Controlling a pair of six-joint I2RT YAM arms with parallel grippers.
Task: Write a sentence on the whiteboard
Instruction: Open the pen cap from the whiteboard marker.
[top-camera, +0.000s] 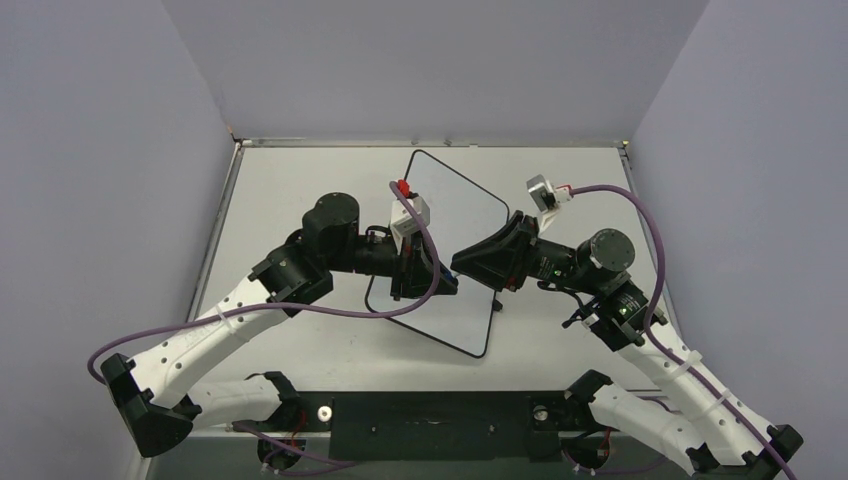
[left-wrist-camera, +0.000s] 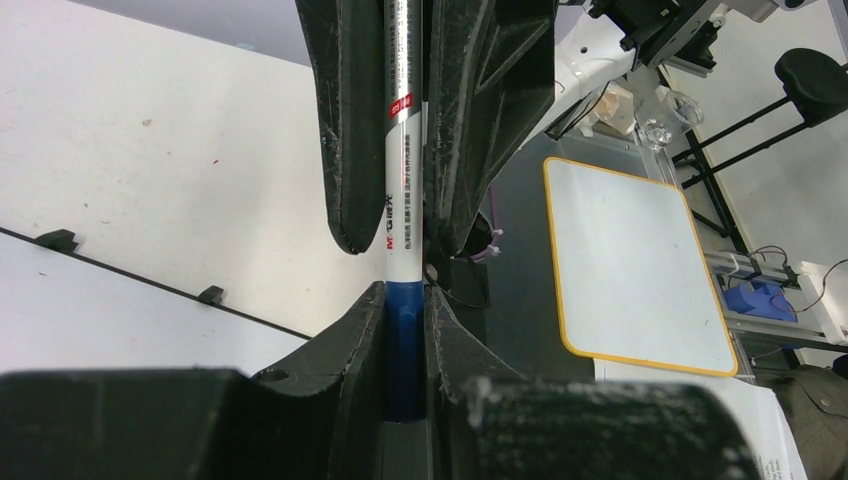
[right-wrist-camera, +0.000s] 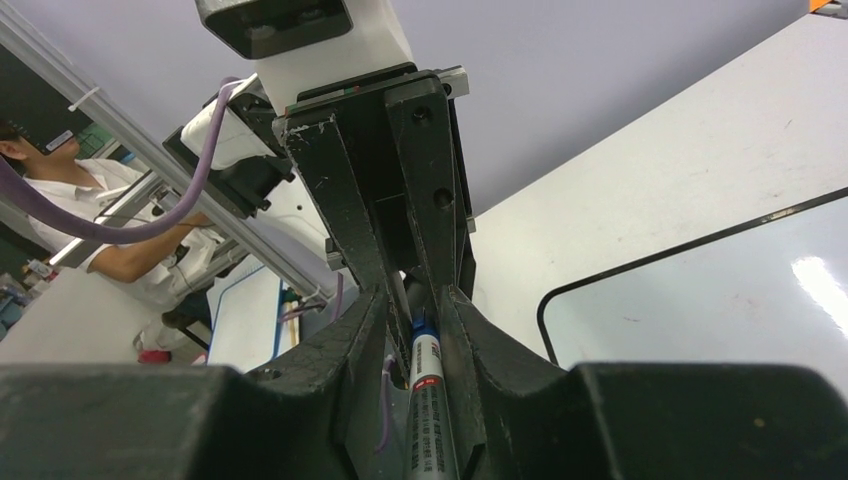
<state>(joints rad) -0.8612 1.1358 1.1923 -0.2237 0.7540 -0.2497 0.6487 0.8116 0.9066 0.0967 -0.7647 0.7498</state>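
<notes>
I will next pull the marker's cap off to the left in the top view with my left gripper, then go down and let go of the cap, because there is bare tabletop below on that side.
The whiteboard (top-camera: 452, 196) lies tilted at the table's middle, and I see no blue sentence on its visible parts. Both grippers meet above its near half. My left gripper (top-camera: 438, 276) is shut on the blue cap end (left-wrist-camera: 405, 340) of a white marker (left-wrist-camera: 403, 150). My right gripper (top-camera: 466, 264) is shut on the marker's white body (right-wrist-camera: 428, 400). In the left wrist view my left gripper (left-wrist-camera: 405, 300) faces the right one's fingers (left-wrist-camera: 345, 130) clamped round the barrel. In the right wrist view my right gripper (right-wrist-camera: 415, 305) has the board's corner (right-wrist-camera: 720, 290) to its right.
The white table (top-camera: 300, 190) has raised edges and grey walls on three sides. Purple cables (top-camera: 640, 215) loop over both arms. Beyond the table, a yellow-framed board (left-wrist-camera: 630, 270) lies on another bench and a person (right-wrist-camera: 110, 230) sits nearby.
</notes>
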